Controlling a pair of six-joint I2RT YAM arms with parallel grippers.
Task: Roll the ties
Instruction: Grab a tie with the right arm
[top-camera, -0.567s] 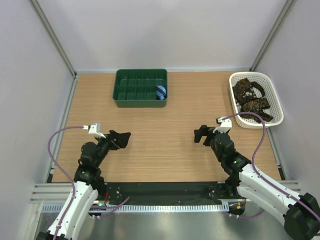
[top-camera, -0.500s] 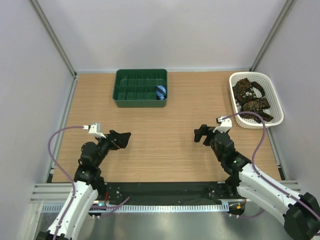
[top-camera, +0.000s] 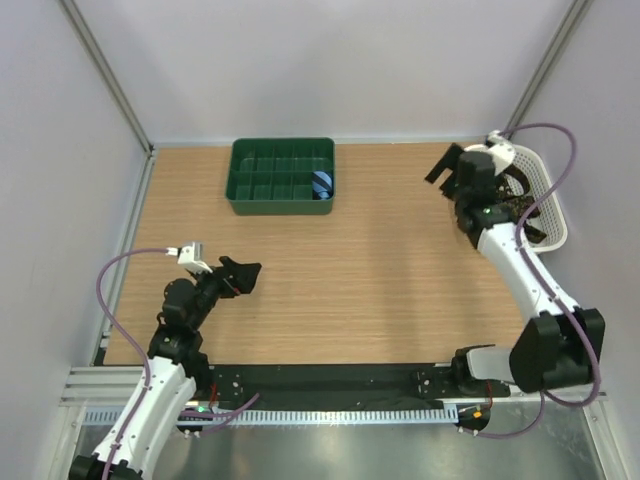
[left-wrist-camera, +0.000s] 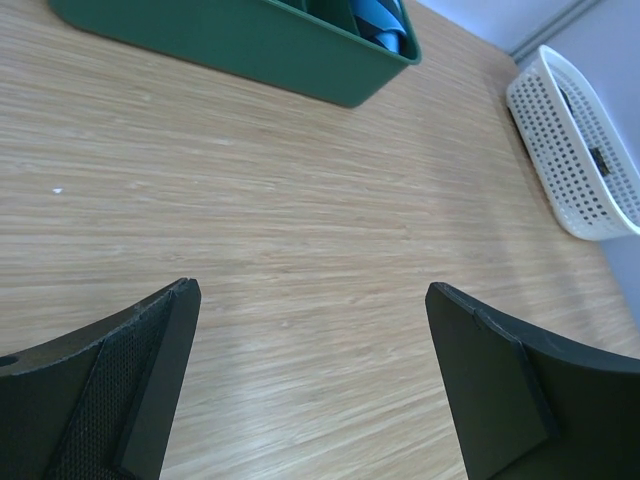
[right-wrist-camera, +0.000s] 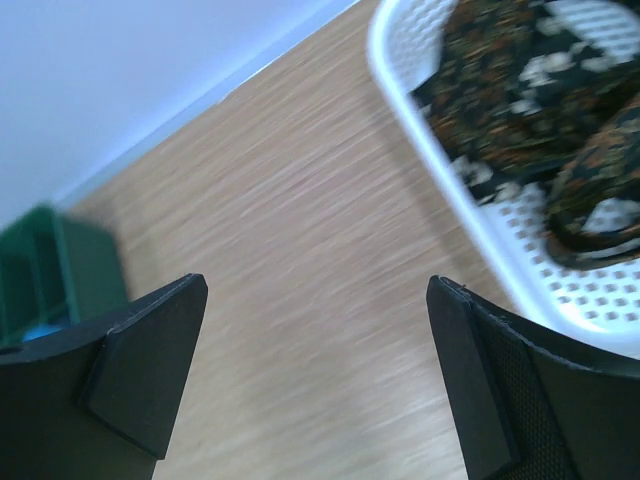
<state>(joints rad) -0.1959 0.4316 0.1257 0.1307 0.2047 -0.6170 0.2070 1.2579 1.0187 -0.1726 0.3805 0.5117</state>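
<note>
I will move my right gripper over the basket's rim and turn it, before I lower it onto the dark brown tie (top-camera: 525, 206) (right-wrist-camera: 592, 180).
The ties (top-camera: 522, 208) lie heaped in a white perforated basket (top-camera: 553, 195) at the table's right edge, dark fabric with tan-orange speckles and pale spots (right-wrist-camera: 520, 75). My right gripper (top-camera: 448, 170) hovers open just left of the basket's near-left rim (right-wrist-camera: 450, 180), nothing between its fingers. Low on the left, over bare wood, my left gripper (top-camera: 245, 278) also stands open and empty. The left wrist view shows the basket (left-wrist-camera: 580, 150) far off at right.
A green compartment tray (top-camera: 282, 176) stands at the back centre, a small blue striped roll (top-camera: 321, 184) in its right end; the roll (left-wrist-camera: 382, 18) and tray wall (left-wrist-camera: 250, 45) also appear in the left wrist view. Grey walls and metal rails enclose the wooden table (top-camera: 340, 270).
My right arm has swung from the table's middle out to the back right, beside the basket, still open. The left arm has barely moved.
</note>
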